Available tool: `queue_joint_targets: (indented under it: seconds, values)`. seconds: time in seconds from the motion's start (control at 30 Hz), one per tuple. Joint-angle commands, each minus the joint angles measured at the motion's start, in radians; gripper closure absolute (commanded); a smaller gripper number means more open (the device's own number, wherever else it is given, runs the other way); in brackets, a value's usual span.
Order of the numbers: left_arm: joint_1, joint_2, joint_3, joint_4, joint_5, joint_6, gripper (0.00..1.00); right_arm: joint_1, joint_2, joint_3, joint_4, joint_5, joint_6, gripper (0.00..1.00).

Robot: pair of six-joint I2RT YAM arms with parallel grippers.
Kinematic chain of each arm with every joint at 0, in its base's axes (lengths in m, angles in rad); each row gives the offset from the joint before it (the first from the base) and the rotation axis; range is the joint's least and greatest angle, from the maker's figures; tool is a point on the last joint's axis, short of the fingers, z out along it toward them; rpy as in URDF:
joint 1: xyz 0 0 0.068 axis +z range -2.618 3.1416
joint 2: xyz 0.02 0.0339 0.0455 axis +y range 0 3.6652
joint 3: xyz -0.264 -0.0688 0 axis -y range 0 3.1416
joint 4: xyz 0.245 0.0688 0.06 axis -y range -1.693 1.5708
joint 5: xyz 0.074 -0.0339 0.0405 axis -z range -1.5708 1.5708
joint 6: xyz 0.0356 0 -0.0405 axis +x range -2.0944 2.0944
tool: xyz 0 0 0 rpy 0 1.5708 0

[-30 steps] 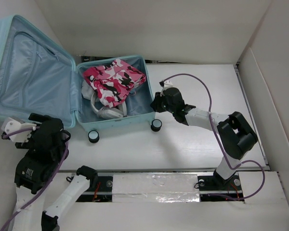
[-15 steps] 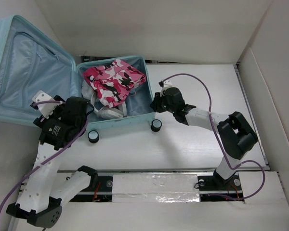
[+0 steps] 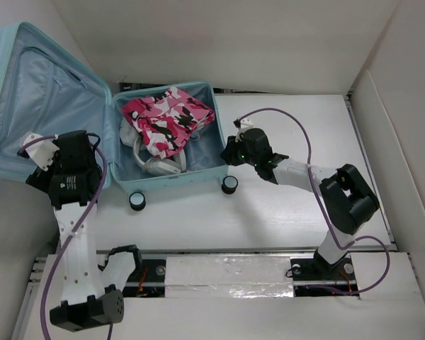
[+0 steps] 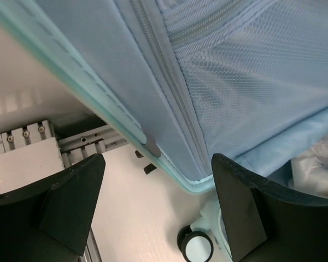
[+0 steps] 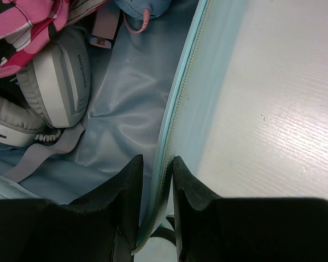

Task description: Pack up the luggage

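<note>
The lid stands open, so the left gripper will next go down to its left in the top view onto the lid's near rim (image 3: 17, 174) (image 4: 106, 117) below it.
The luggage (image 3: 46, 85) lies open at the far left, its lid leaning back with grey-blue lining. Its base holds a pink camouflage garment (image 3: 166, 117) and white headphones (image 3: 156, 164). My left gripper (image 3: 74, 152) hovers over the lid's near edge beside the hinge. In the left wrist view the left gripper (image 4: 158, 202) is wide open and empty, with the lid's rim (image 4: 126, 131) and a caster wheel (image 4: 197, 248) below it. My right gripper (image 3: 230, 150) is shut on the base's right wall; in the right wrist view the right gripper (image 5: 156, 164) pinches the zipper rim (image 5: 177, 109).
A second caster wheel (image 3: 229, 185) sits under the base's near right corner. Grey straps and the headphones (image 5: 60, 87) lie inside by the clamped wall. White walls enclose the table; a metal rail (image 3: 219, 273) runs along the near edge.
My left arm has come down from the near left corner to the lid's near edge, then shifted left. The right gripper and the luggage have not moved.
</note>
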Motion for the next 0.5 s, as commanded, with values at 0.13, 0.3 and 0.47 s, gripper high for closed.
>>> queue_joint_targets:
  seconds: [0.13,0.3,0.47]
  values:
    - [0.024,-0.057,0.013,0.030,-0.003,0.083,0.25,0.055,0.019,-0.009,0.026,-0.349,-0.045,1.00]
    - [0.054,0.026,-0.020,0.031,-0.095,0.103,0.26,0.055,0.019,-0.009,0.023,-0.348,-0.047,1.00]
    - [0.103,0.118,-0.001,0.094,-0.070,0.153,0.27,0.055,0.019,-0.007,0.020,-0.351,-0.050,1.00]
